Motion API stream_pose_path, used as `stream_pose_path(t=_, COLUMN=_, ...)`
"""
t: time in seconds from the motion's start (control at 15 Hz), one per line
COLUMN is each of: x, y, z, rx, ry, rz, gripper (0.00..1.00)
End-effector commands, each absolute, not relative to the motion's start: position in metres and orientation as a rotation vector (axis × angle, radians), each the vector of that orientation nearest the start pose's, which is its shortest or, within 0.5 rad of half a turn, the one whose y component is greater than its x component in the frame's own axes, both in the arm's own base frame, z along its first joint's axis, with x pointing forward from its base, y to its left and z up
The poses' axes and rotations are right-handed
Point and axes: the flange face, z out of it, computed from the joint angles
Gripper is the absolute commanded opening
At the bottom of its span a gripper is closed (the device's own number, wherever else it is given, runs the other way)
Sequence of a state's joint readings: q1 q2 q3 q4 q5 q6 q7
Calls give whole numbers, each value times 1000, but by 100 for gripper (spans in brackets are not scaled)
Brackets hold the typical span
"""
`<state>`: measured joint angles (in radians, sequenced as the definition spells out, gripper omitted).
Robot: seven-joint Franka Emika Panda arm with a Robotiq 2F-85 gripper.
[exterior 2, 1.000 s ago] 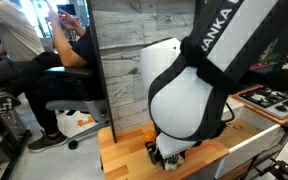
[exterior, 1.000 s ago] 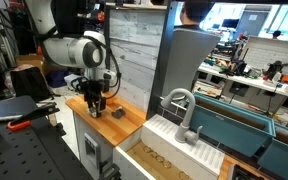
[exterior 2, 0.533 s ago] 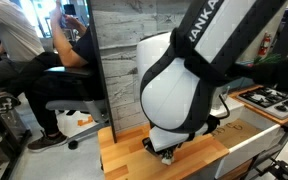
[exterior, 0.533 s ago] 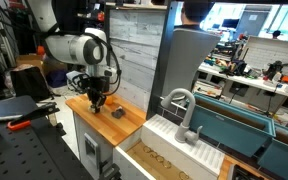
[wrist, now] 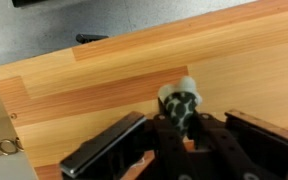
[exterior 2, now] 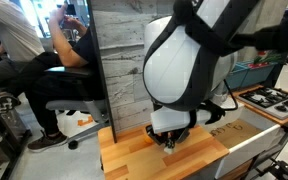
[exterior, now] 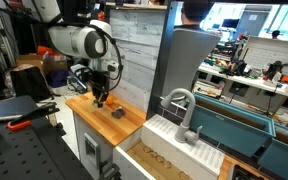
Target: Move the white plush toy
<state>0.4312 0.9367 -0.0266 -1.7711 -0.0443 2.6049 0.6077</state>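
Observation:
My gripper turns next, carries the toy (wrist: 181, 102) toward the sink and lowers to release it on the open counter corner (wrist: 26, 108), below the gripper and nearer the sink.
The white plush toy (wrist: 181, 102) is a pale lump with dark spots. It sits pinched between the fingers of my gripper (wrist: 184, 126), which is shut on it, and its top pokes out past the fingertips. Below it lies the wooden counter (wrist: 94, 85), and the toy hangs a little above the wood. In both exterior views the gripper (exterior: 101, 98) (exterior 2: 169, 141) hovers just over the counter (exterior: 99, 120) (exterior 2: 129, 158), and in the second the toy shows between its fingers.
A small grey object (exterior: 117, 113) lies on the counter close to the gripper. A white sink (exterior: 184, 143) with a faucet (exterior: 179, 100) adjoins the counter. A grey wood-panel wall (exterior 2: 124, 50) stands behind it. A person sits on a chair (exterior 2: 69, 105) beyond.
The jaws have closed on the plush toy. The arm has then risen, lifting the toy off the counter.

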Motion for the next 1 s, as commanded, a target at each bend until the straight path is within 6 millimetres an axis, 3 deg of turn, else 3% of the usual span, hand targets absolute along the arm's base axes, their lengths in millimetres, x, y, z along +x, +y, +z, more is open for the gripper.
stream_pose_path(t=0.0, x=557, y=212, z=37, rx=-3209, ry=441, rz=150, gripper=4)
stream_pose_path(t=0.47, x=557, y=154, z=44, rx=-3124, ry=794, rz=213, gripper=4)
stream_pose_path(t=0.93, x=564, y=101, z=29, rx=-3090, ry=1050, rz=237, gripper=4)
